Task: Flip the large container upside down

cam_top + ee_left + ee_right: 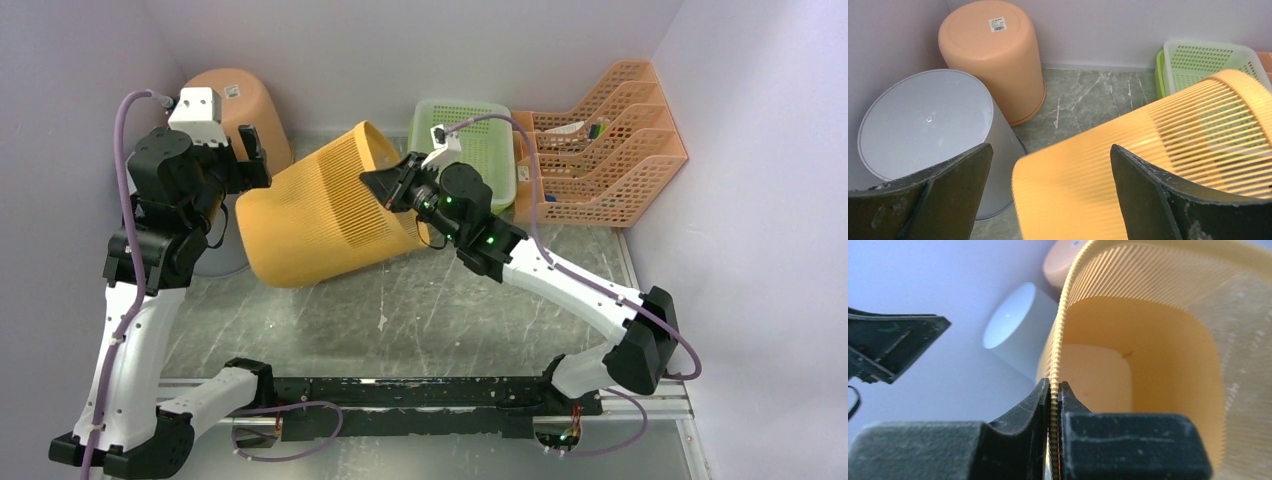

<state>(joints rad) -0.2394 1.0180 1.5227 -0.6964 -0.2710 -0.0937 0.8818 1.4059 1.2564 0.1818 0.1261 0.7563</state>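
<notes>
My right gripper should next go down to the bare tabletop below and to the right of it, so that the container's sideways-facing opening turns down. Then it should let go of the container's rim.
The large container is a yellow-orange slatted basket (pixel 330 205), tipped on its side and lifted, its solid base toward the left and its open mouth toward the right. My right gripper (pixel 385 183) is shut on the basket's rim (pixel 1054 390), one finger inside and one outside; the basket's inside (pixel 1148 380) fills the right wrist view. My left gripper (pixel 255 160) is open, its fingers (pixel 943 185) spread on either side of the basket's base end (pixel 1073 190), just above it and not touching.
An upside-down peach bucket (pixel 235 105) and an upside-down grey bucket (pixel 933 130) stand at the back left, close to the basket's base. A green basket (pixel 470 135) and an orange tiered file tray (pixel 610 140) stand at the back right.
</notes>
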